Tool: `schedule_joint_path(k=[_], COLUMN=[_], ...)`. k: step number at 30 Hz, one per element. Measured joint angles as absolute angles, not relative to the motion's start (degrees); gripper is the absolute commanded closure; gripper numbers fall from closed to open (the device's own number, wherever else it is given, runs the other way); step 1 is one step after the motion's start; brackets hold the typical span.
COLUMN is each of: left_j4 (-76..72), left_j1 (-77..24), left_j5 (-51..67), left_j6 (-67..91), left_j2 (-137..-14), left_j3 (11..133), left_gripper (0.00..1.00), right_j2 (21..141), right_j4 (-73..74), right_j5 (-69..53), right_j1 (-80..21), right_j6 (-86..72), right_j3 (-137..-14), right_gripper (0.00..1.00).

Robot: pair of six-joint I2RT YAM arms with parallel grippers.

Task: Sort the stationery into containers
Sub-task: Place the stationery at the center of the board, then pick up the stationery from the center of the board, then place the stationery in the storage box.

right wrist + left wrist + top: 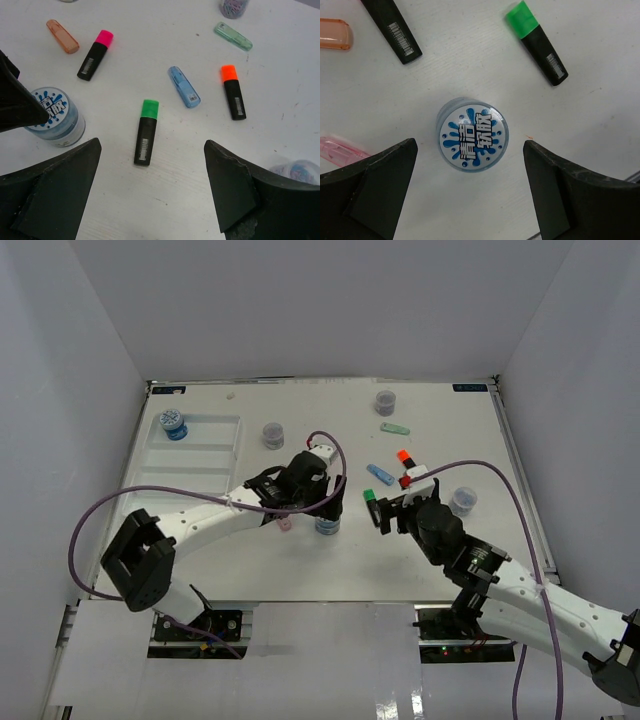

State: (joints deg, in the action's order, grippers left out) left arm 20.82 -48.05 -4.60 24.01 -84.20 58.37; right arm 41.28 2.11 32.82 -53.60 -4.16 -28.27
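Note:
The lid of the round blue jar already lies midway between my open fingers. My left gripper should next move down around the jar, then close on the jar's sides.
My left gripper (326, 506) is open, its jaws still above a round blue jar (472, 134) upright on the table; the jar also shows in the top view (327, 526). My right gripper (393, 510) is open and empty over the near end of a green-capped highlighter (146, 131). A pink-capped highlighter (95, 54), an orange-capped highlighter (233, 92), a blue marker (184, 86), a green marker (233, 36) and an orange marker (62, 36) lie loose. A pink marker (342, 152) lies beside the left finger. The white tray (200, 455) at far left holds one blue jar (173, 424).
Grey jars (462, 501) stand at the back middle (273, 435), back right (385, 401) and right of my right gripper. White walls enclose the table on three sides. The two grippers are close together at the table's middle.

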Motion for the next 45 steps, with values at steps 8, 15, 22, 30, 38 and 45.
schedule_joint_path(k=[8,15,22,30,38,45], left_j4=[22.8,24.0,25.3,27.2,26.6,24.4], left_j1=[-53.2,-54.3,-54.2,-41.4,-12.6,-4.2], left_j5=[-12.4,-15.9,-19.9,-20.8,-20.3,-18.6], left_j6=[24.6,26.2,26.2,24.2,20.9,19.7], left_j2=[-93.5,-97.3,-97.2,-91.7,-93.5,-106.8], left_j3=[61.6,62.7,63.6,66.4,77.9,90.7], left_gripper=[0.03,0.31,0.57,0.54,0.51,0.5], right_j2=[33.3,32.6,32.7,33.4,34.5,34.2], right_j4=[6.3,6.4,6.6,7.0,7.1,6.8], right_j5=[37.1,38.3,38.5,37.2,35.1,34.1], right_j1=[-53.6,-53.6,-53.6,-53.6,-53.6,-53.6], right_j6=[-7.5,-8.2,-8.4,-8.4,-8.4,-8.1], right_j3=[-25.3,-25.3,-24.9,-24.6,-24.5,-24.1], right_gripper=[0.1,0.1,0.1,0.1,0.1,0.1])
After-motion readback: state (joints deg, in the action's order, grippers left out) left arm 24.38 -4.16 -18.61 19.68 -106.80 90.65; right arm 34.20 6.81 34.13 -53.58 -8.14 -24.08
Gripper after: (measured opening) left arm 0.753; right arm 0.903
